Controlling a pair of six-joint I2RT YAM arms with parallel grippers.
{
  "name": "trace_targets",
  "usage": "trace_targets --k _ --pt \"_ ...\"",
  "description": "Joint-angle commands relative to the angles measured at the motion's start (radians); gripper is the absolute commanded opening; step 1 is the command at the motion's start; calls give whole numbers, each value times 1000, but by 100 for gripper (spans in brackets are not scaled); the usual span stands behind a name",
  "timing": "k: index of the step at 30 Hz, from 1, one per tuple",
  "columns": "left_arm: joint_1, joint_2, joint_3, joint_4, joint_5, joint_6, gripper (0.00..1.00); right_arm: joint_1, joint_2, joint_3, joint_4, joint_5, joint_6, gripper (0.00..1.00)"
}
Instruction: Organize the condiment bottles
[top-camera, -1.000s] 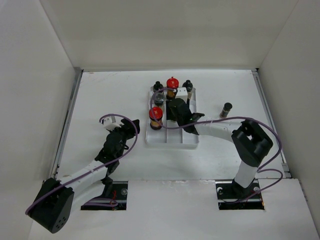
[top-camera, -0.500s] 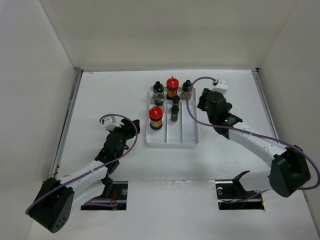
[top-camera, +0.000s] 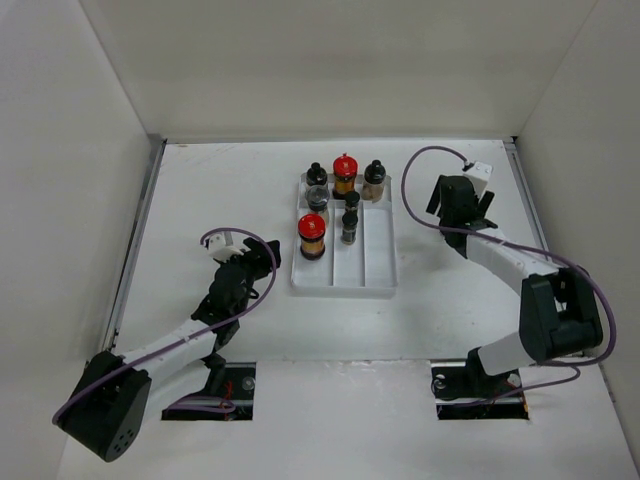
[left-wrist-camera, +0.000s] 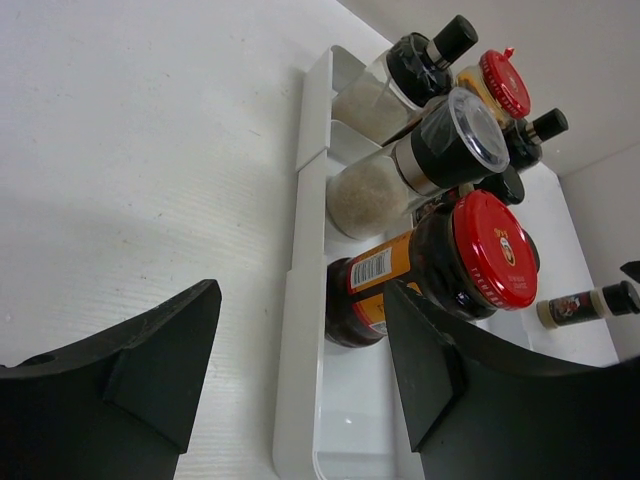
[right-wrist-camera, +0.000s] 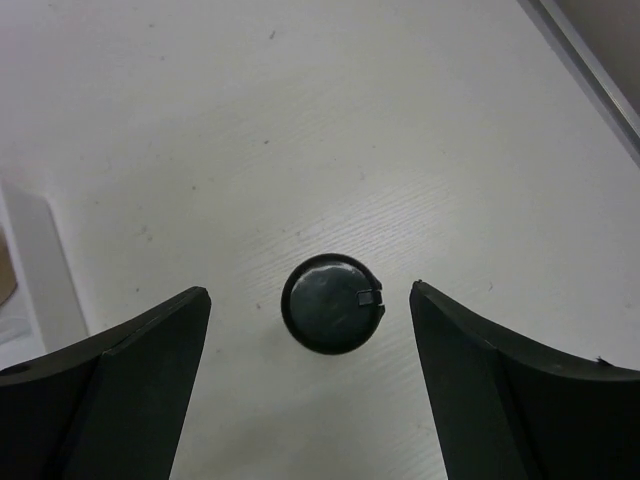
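Observation:
The robot should next lower its right gripper a little around the lone bottle's black cap (right-wrist-camera: 333, 303) and close on it, because the cap already shows between the open fingers.
Several condiment bottles stand in the white divided tray (top-camera: 378, 265): an amber red-capped one (top-camera: 312, 235) at the left, another red-capped one (top-camera: 345, 172) at the back, black-capped ones (top-camera: 374, 178) and slim dark ones (top-camera: 349, 227) around them. One slim black-capped bottle (right-wrist-camera: 332, 304) stands alone on the table right of the tray. My right gripper (top-camera: 462, 200) hangs open straight above it, fingers either side of its cap, and hides it in the top view. My left gripper (top-camera: 262, 255) is open and empty at the tray's left rim (left-wrist-camera: 300, 300), facing the amber bottle (left-wrist-camera: 440, 260).
White walls enclose the table on three sides. A metal strip (right-wrist-camera: 590, 70) runs along the table's right edge near the lone bottle. The tray's right corner (right-wrist-camera: 40, 270) shows left of my right gripper. The lone bottle also shows far right in the left wrist view (left-wrist-camera: 585, 305).
My right arm has swung from over the tray out to the right and now hangs over the lone bottle. The left arm has not moved.

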Motion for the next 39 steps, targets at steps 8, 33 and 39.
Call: trace_targets --k 8,33,39 --pt "6 -2 0 51 12 -13 66 -71 86 57 51 -86 30 65" --pt "57 -42 -20 27 -8 -18 100 305 121 204 168 -112 -55 43" --pt "64 -48 -21 24 -24 -10 100 305 204 241 188 -138 -59 43"
